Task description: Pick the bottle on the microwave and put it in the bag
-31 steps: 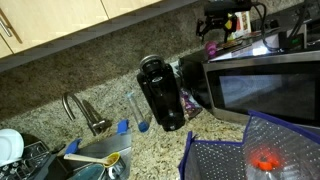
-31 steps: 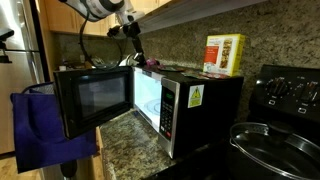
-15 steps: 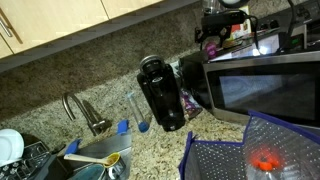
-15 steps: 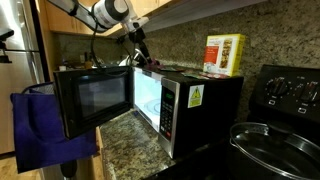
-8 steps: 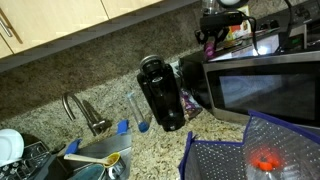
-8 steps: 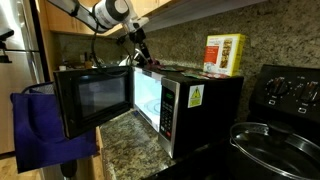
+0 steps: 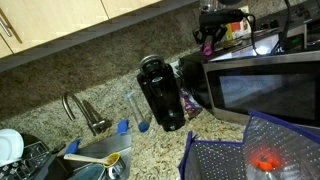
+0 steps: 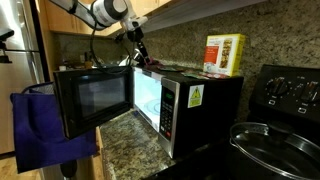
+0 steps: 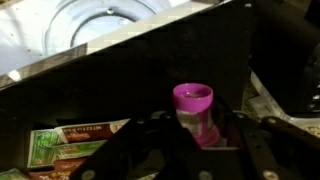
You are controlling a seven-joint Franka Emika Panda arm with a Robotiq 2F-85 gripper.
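The bag's opening (image 7: 243, 157) is below and back from the microwave's top. I will pull my gripper back off the microwave's top next and lower it there to let go of the bottle.
The small magenta bottle (image 9: 194, 110) stands upright between my fingers in the wrist view, its wide cap uppermost. My gripper (image 9: 197, 130) is shut on the bottle, one finger (image 9: 150, 135) pressing each side. In an exterior view the gripper (image 7: 210, 38) hangs over the left end of the microwave's top, and the bottle (image 7: 209, 46) shows as a purple spot under it. The silver-and-black microwave (image 7: 268, 88) (image 8: 182, 105) is in both exterior views. The bag (image 7: 270, 140) with blue edges (image 8: 45, 125) stands open in front of the microwave.
A black coffee maker (image 7: 160, 92) stands left of the microwave, with a faucet (image 7: 85, 112) and sink further left. A yellow carton (image 8: 224, 54) sits on the microwave's top. Wall cabinets hang close above. A stove with a pot (image 8: 272, 140) is beside the microwave.
The jaws have closed from wide open onto the bottle. The arm has stayed nearly in place above the microwave's top.
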